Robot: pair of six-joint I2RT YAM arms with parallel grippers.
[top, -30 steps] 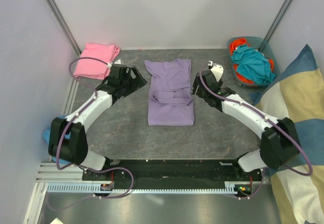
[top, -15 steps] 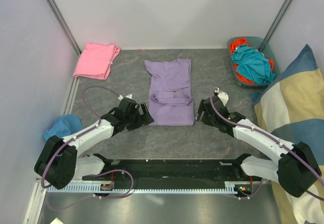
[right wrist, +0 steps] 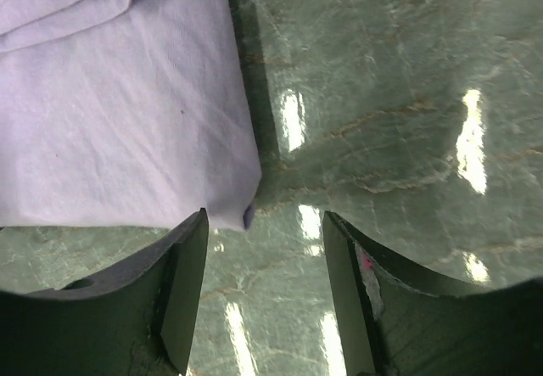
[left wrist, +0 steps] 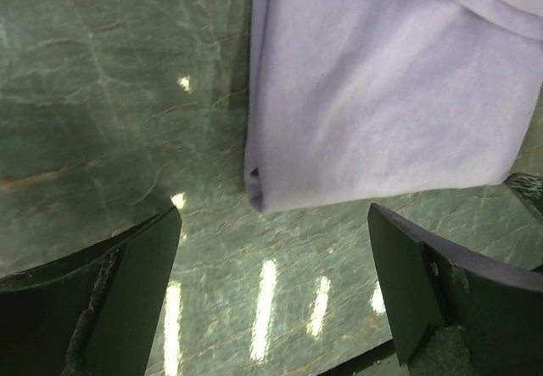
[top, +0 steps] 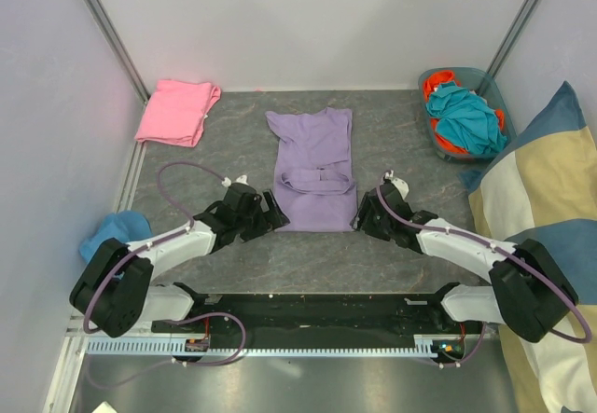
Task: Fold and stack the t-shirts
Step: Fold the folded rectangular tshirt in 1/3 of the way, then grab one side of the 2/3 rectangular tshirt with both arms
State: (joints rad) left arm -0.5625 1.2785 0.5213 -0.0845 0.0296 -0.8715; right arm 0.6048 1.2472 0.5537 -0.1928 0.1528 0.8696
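Note:
I will next move the open fingers of my left gripper gently outward and down around the shirt's near corner [top: 280,228] [left wrist: 260,198]. The corner is below them and farther outward, on the blue cloth's side.
The lavender t-shirt [top: 315,166] lies flat in the middle of the table, sleeves folded in, a narrow strip. My left gripper [top: 273,219] is open and empty at its near left corner [left wrist: 254,185], low over the table. My right gripper [top: 362,215] is open and empty at its near right corner [right wrist: 242,210]. The shirt's cloth fills the upper part of both wrist views [left wrist: 382,96] [right wrist: 119,113]. The pink t-shirt [top: 175,111] lies folded at the far left corner of the table.
A teal bin [top: 464,113] with teal and orange cloth stands at the far right. A striped cushion [top: 536,217] leans along the right side. A blue cloth [top: 114,233] lies off the table's left edge. Grey walls [top: 308,21] close the back and sides.
Both arms have drawn back from the shirt's middle to its near corners and dropped low. The shirt has not moved.

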